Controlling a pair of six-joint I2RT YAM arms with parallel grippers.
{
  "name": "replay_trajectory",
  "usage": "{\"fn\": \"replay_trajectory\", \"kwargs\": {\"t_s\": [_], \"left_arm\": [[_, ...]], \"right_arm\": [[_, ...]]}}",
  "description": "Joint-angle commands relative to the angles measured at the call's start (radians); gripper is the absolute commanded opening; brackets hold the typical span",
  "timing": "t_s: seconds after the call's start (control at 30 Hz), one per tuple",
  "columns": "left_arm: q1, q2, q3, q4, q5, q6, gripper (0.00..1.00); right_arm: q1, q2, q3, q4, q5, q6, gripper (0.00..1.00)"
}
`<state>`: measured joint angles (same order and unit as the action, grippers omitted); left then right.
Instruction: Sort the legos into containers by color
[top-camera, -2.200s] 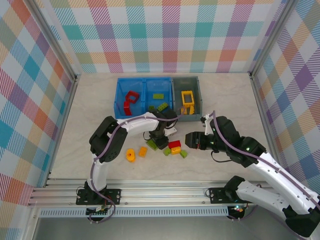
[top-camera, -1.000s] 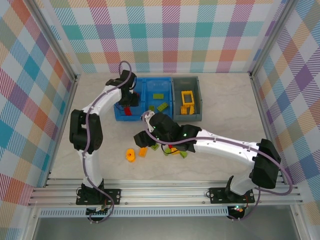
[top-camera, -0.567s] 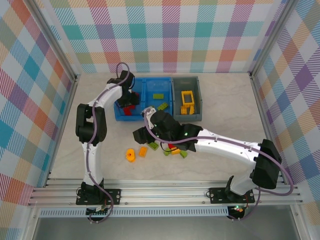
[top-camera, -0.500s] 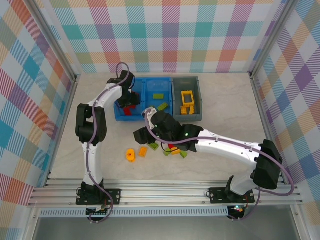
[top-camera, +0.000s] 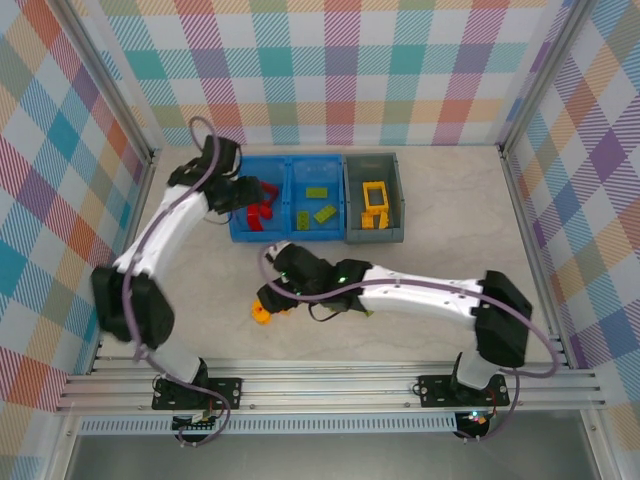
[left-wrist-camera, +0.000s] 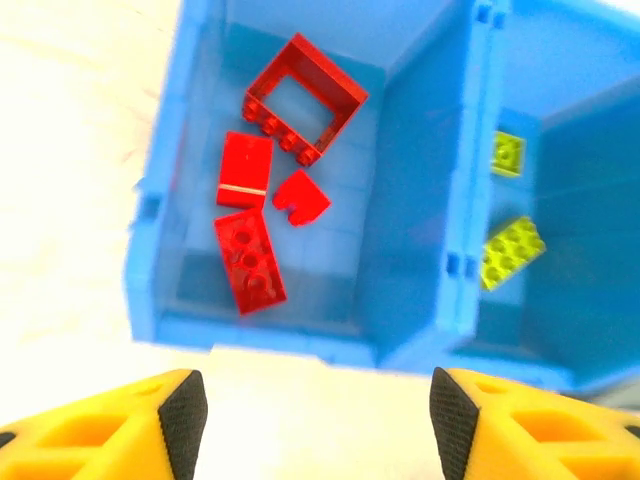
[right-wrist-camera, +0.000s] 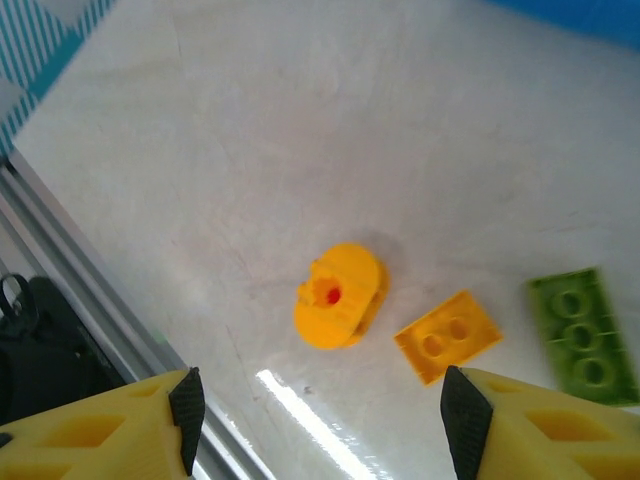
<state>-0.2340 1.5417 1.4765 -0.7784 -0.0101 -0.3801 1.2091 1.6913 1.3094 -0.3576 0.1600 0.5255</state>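
Observation:
I will turn my right gripper as it goes down and bring its open fingers around the round yellow piece (top-camera: 260, 314) (right-wrist-camera: 340, 295), because that piece lies at an angle to them on the tabletop.
The blue bin (top-camera: 289, 160) (left-wrist-camera: 420, 200) holds several red legos (left-wrist-camera: 250, 262) (top-camera: 262, 212) in its left compartment, one a hollow frame (left-wrist-camera: 305, 97), and lime green ones (left-wrist-camera: 511, 253) (top-camera: 322, 212) in its right. A yellow frame (top-camera: 374, 193) lies in the dark grey bin (top-camera: 374, 236). My left gripper (top-camera: 243, 193) (left-wrist-camera: 318, 415) is open and empty, over the blue bin's left compartment. My right gripper (top-camera: 268, 297) (right-wrist-camera: 322, 420) is open above the round yellow piece (right-wrist-camera: 340, 295) (top-camera: 260, 314), without touching it.
A small yellow-orange plate (right-wrist-camera: 447, 336) and a green brick (right-wrist-camera: 585, 337) lie on the table right of the round piece. The table's metal front rail (right-wrist-camera: 80, 300) runs close by on the near side. My right arm (top-camera: 420, 295) stretches across the loose bricks in the middle.
My left gripper has opened and risen above the red compartment. My right gripper has moved left and toward the front edge, over the round yellow piece.

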Motion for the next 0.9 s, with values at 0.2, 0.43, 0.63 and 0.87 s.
{"fn": "replay_trajectory", "kwargs": {"t_s": [0.2, 0.43, 0.63, 0.87], "left_arm": [[-0.008, -0.684, -0.364, -0.106, 0.012, -0.102, 0.71], [-0.008, -0.936, -0.407, -0.241, 0.072, -0.123, 0.72], [-0.008, -1.110, -0.394, -0.312, 0.042, -0.145, 0.73], [-0.008, -1.265, -0.355, -0.472, -0.013, -0.203, 0.71]], "right_arm": [[0.043, 0.349, 0.385, -0.386, 0.018, 0.302, 0.66], [0.034, 0.552, 0.643, -0.608, 0.061, 0.363, 0.69], [0.027, 0.625, 0.740, -0.647, 0.061, 0.361, 0.68], [0.018, 0.707, 0.828, -0.683, 0.051, 0.363, 0.66]]}}
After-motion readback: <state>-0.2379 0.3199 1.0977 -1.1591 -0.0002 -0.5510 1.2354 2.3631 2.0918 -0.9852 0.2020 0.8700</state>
